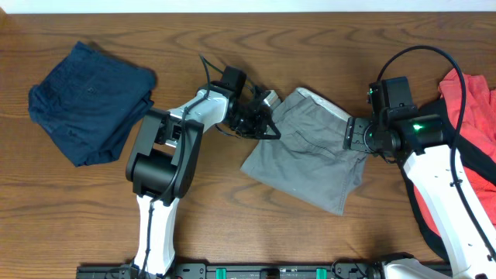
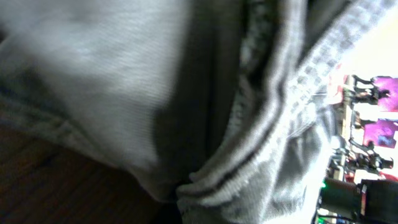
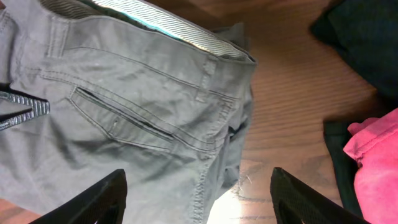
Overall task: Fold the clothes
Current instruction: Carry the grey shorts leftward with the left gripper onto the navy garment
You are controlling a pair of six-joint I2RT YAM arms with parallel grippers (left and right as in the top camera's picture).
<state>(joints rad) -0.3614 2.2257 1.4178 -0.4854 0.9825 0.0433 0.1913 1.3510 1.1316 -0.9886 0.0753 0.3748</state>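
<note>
I should move the grey shorts [image 1: 310, 151] with my left gripper onto the folded navy garment [image 1: 91, 105] and let go there, because that garment is to their left in the overhead view.
The grey shorts [image 1: 310, 151] lie flat in the middle of the table, with the pale striped waistband lining showing at the far edge. My left gripper [image 1: 267, 128] is at the shorts' left edge and shut on the fabric; bunched grey cloth [image 2: 124, 81] fills the left wrist view and hides the fingers. My right gripper [image 1: 355, 138] is open, its fingers spread [image 3: 199, 205] over the shorts' right edge, close to the back pocket [image 3: 124, 121] and the bare wood.
A folded navy garment [image 1: 89, 101] lies at the far left. A red garment [image 1: 473, 101] over a black one [image 1: 488, 167] lies at the right edge, under the right arm; both also show in the right wrist view, red [image 3: 373, 149] and black [image 3: 360, 31].
</note>
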